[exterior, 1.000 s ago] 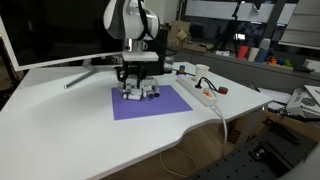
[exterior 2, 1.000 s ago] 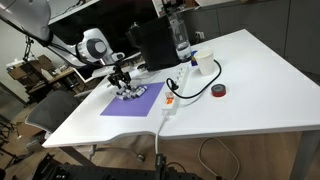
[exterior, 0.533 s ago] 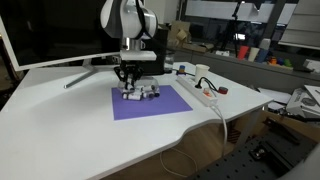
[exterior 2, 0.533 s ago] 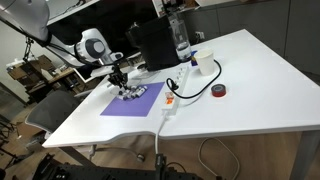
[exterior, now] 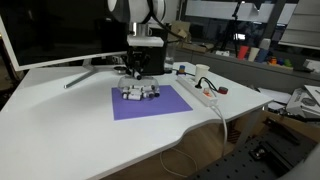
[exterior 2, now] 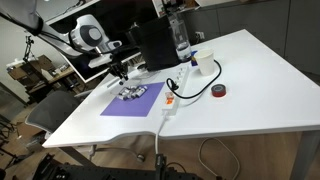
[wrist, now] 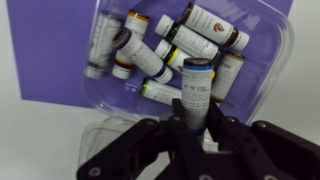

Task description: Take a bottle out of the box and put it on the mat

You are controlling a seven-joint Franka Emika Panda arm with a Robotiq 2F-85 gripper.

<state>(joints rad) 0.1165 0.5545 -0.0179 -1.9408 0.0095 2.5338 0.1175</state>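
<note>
The bottle goes over, down and out of my gripper next. The spot for it, bare mat (wrist: 45,48) beside the box, lies below my gripper and to its left in the wrist view.
A clear plastic box (wrist: 272,62) rests on the purple mat (wrist: 48,52) and holds several small bottles with white labels and dark caps. My gripper (wrist: 194,126) is shut on one bottle (wrist: 196,88), held tilted on its side between the fingers above the box's far edge. In both exterior views the gripper (exterior: 143,69) (exterior 2: 120,72) hangs a little above the box (exterior: 140,92) (exterior 2: 134,93), which sits at the far end of the mat (exterior: 152,105) (exterior 2: 125,105). The held bottle can be seen there, sticking out below the fingers.
A tall black box (exterior 2: 150,45) stands behind the mat. A large monitor (exterior: 50,35) fills the back. A white power strip (exterior: 205,95), a white cup (exterior: 203,72), a red tape roll (exterior 2: 219,91) and a clear water bottle (exterior 2: 181,40) lie beside the mat.
The jaws have closed on a bottle down in the clear box, and the gripper has risen away from the box with it.
</note>
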